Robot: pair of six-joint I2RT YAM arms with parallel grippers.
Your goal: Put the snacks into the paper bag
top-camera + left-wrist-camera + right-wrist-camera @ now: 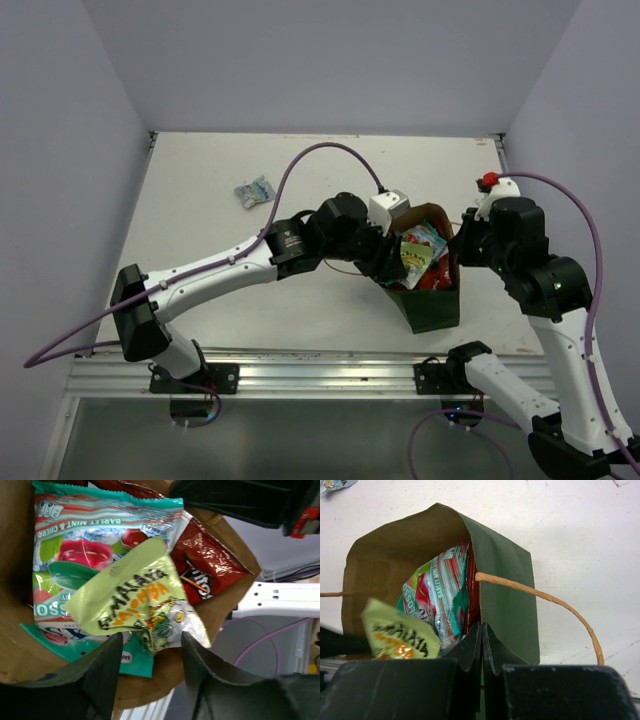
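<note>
The pale blue-silver packet (255,192) is the only snack still outside the bag. My left gripper will next swing outward from the bag across the table, then go down to the packet.
The dark green paper bag (432,310) stands open near the table's front right edge. Inside lie a teal packet (90,545), a red packet (210,560) and, on top, a light green packet (135,600), also seen in the top view (415,258). My left gripper (150,652) is open at the bag's mouth (392,262); the green packet's lower corner sits just past its fingertips, untouched. My right gripper (481,640) is shut on the bag's green side wall (505,595), at its right rim (462,250). A pale blue-silver packet (255,191) lies on the table at back left.
The bag's tan loop handle (545,597) arches out over the white table (200,230) on the right. The table's aluminium front rail (320,375) runs close below the bag. The left arm stretches across the middle of the table.
</note>
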